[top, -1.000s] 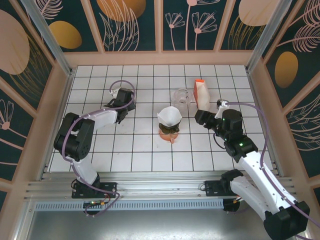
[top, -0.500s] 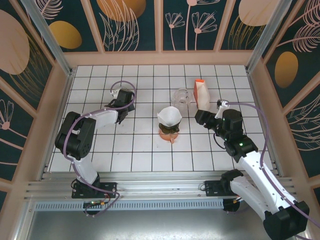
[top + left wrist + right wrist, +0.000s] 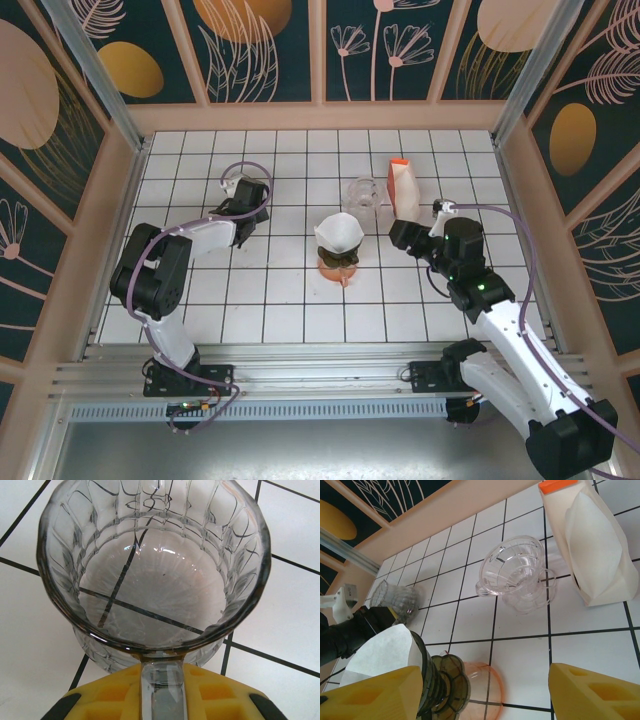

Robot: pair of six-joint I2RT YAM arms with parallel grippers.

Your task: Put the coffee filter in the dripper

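The cup will be drawn back by my left gripper onto the bare tiles beside the smoky dripper, and its handle will be released there, since that clear spot lies back from my gripper.
A white coffee filter (image 3: 338, 232) (image 3: 380, 650) sits in a dark smoky dripper (image 3: 442, 685) on an orange glass base (image 3: 335, 268) at the table's middle. A clear dripper (image 3: 362, 193) (image 3: 517, 572) lies just behind it with no filter in it. My left gripper (image 3: 248, 197) (image 3: 162, 682) is shut on the handle of a clear ribbed glass cup (image 3: 150, 570) (image 3: 395, 597) at the back left. My right gripper (image 3: 405, 236) (image 3: 485, 700) stands open to the right of the filter, holding nothing, its left finger (image 3: 370, 695) close beside the filter.
An orange-topped pack of white filters (image 3: 403, 188) (image 3: 592, 545) lies to the right of the clear dripper. Wooden walls (image 3: 320, 115) fence the white tiled table on three sides. Bare tiles (image 3: 280, 310) stretch across the near half.
The left gripper's jaws have closed onto the glass cup's handle. The right arm, the filter and the drippers have stayed put.
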